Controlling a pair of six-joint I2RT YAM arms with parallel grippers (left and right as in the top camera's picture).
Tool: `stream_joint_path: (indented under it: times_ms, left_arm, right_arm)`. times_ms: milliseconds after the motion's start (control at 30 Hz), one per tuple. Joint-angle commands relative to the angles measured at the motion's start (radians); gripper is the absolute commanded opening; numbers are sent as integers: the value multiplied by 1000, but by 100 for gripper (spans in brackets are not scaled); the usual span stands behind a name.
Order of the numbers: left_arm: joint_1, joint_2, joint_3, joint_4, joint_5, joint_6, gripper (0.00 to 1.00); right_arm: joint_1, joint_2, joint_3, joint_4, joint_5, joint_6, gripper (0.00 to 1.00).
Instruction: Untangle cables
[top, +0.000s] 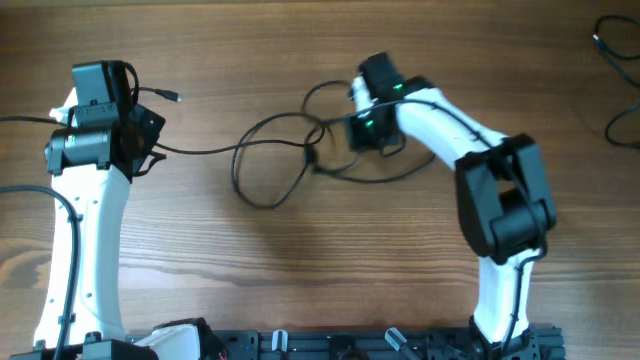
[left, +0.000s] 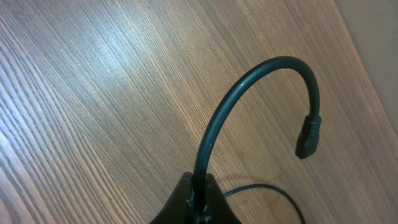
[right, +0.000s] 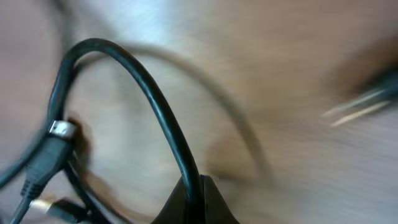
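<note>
My left gripper will next carry the cable with the plug end across toward the loops in the middle of the table, and I will release it beside them.
Thin black cables (top: 270, 150) lie in loose loops across the middle of the wooden table. My left gripper (top: 150, 150) at the left is shut on one cable (left: 242, 93), which arches up from the jaws (left: 198, 199) and ends in a small black plug (left: 309, 135). My right gripper (top: 362, 130) sits over the tangle at centre right and is shut on another cable (right: 155, 112) rising from its jaws (right: 194, 199). Plug connectors (right: 50, 155) bunch at the left of the right wrist view, which is blurred.
More black cords (top: 620, 60) lie at the far right edge of the table. A black rail (top: 350, 345) with the arm bases runs along the front edge. The table edge (left: 367, 68) shows at the right of the left wrist view.
</note>
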Motion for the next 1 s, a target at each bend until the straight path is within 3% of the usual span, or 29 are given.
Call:
stream_joint_path:
  times_ms: [0,267,433,667,867,967]
  left_arm:
    - [9,6,10,-1,-2,16,4]
    - [8,6,10,-28,2,16,4]
    - [7,6,9,-31,125,67,4]
    - [6,16,6,-77,204,161,4]
    - [-65,81,-13,-98,242,201,4]
    - [-135,124,-13,-78,322,298,4]
  right_arm:
    - [-102,-139,60,2,225,9,4]
    - [-179,-367,117,1,199,-72,4]
    - [-179,-469,117,1,80,-69,4]
    - [-179,-521,117,-13,-83,-41,4]
    - [-179,-534,117,-17,-16,-34,4]
    - [-179,-534,117,-30,21,-34,4]
